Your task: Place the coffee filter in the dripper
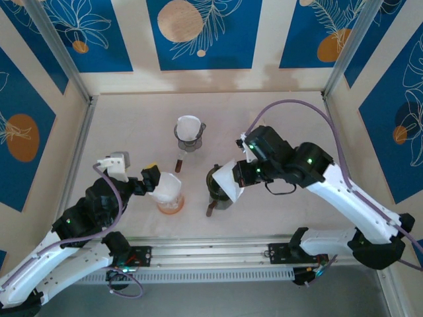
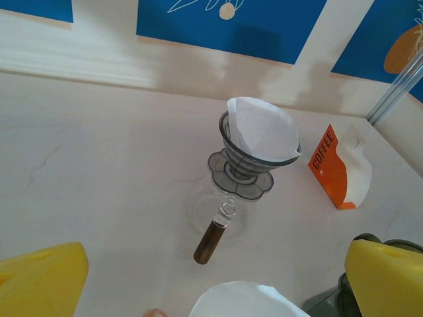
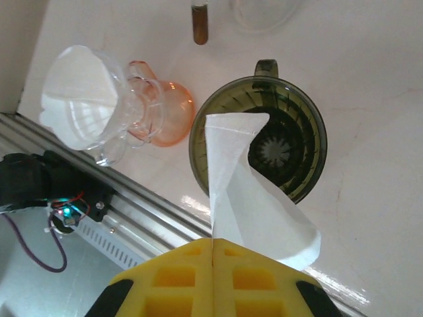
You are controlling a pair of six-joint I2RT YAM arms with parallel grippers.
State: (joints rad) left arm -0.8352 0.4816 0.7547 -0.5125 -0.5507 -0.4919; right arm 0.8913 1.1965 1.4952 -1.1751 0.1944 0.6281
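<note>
The right gripper shifts toward the orange dripper [image 1: 170, 197] and down next, bringing the overhanging filter in, then releases it, since the green dripper's opening [image 1: 215, 183] lies below, that way.
My right gripper [image 3: 213, 243] is shut on the edge of a white coffee filter [image 3: 248, 191]. It holds the filter tilted over the near rim of the dark green dripper [image 3: 264, 145], and the filter's far tip hangs inside the rim. From above, this gripper [image 1: 239, 173] sits just right of the green dripper [image 1: 217, 189], with the filter [image 1: 230, 181] across it. My left gripper [image 1: 151, 179] is open beside a clear and orange dripper [image 1: 170, 197]. Its yellow fingers [image 2: 39, 281] stand wide apart, with that dripper's filter [image 2: 248, 300] low between them.
A grey dripper [image 2: 248, 162] with its own filter [image 2: 261, 129] stands on a glass carafe with a brown handle [image 2: 210, 242] at the back centre. An orange coffee pack [image 2: 338, 165] lies to its right. The metal rail [image 1: 211, 249] runs along the near edge.
</note>
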